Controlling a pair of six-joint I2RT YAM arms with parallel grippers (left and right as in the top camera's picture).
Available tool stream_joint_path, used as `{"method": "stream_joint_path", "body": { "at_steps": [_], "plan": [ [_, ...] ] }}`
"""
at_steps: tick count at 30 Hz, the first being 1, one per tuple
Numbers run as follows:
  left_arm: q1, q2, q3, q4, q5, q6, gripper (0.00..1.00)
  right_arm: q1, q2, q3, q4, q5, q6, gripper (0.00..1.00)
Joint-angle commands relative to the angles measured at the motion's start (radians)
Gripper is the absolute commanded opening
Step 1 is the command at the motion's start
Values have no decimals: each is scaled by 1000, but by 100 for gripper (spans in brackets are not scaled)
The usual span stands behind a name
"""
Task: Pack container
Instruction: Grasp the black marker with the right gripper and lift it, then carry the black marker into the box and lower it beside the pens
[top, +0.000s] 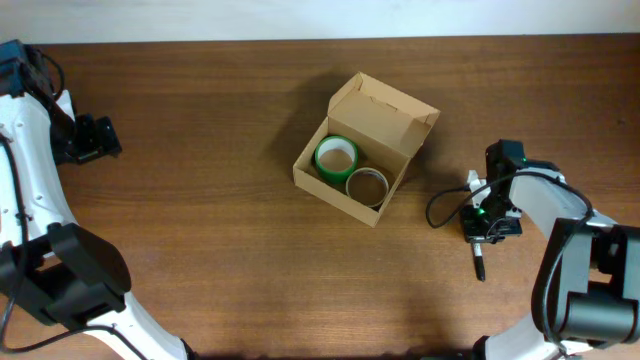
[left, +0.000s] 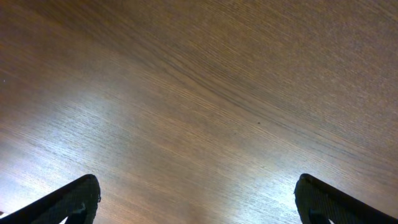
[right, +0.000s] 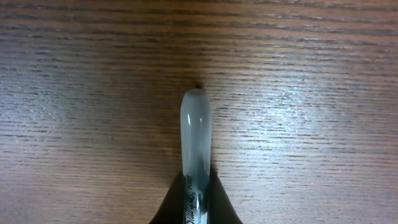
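The gap by the box's near side (top: 325, 179) slants, so the robot's right gripper needs to lift across left in the overhead view, turn the marker along that gap, lower and release it.
The container (top: 395, 110) is a tan cardboard box with its flap lid open, near the table's middle. Inside lie a green tape roll (top: 335, 157) and a tan tape roll (top: 367, 186). My right gripper (top: 482, 238) is to the right of the box, shut on a dark pen (top: 479, 262) whose end sticks out toward the front edge. In the right wrist view the pen (right: 195, 134) points away between the closed fingers (right: 195, 205), just above the wood. My left gripper (top: 98, 137) is open and empty at the far left; its fingertips (left: 198, 202) frame bare wood.
The brown wooden table (top: 200, 240) fills all views. A black cable (top: 440, 205) loops beside the right arm.
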Motion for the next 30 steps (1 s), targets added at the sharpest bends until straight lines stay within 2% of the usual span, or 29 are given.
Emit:
{"method": "stream_joint_path", "body": {
  "at_steps": [1,7,12,16,17,21,26,30],
  "plan": [
    [5,5,-7,0,7,11,100,-1,42,-36,18,-86,28,4],
    [5,5,-7,0,7,11,100,-1,40,74,-7,-293,73,4],
    [5,5,-7,0,7,11,100,0,23,259,-146,-362,81,4],
    [5,5,-7,0,7,11,100,2,11,488,-316,-359,106,4],
    [5,5,-7,0,7,11,100,11,10,597,-375,-351,106,4],
    [5,5,-7,0,7,11,100,55,10,849,-480,-259,100,4],
    [5,5,-7,0,7,11,100,163,10,1080,-523,-243,19,4],
    [5,5,-7,0,7,11,100,288,10,1117,-526,-242,-167,4]
  ]
}}
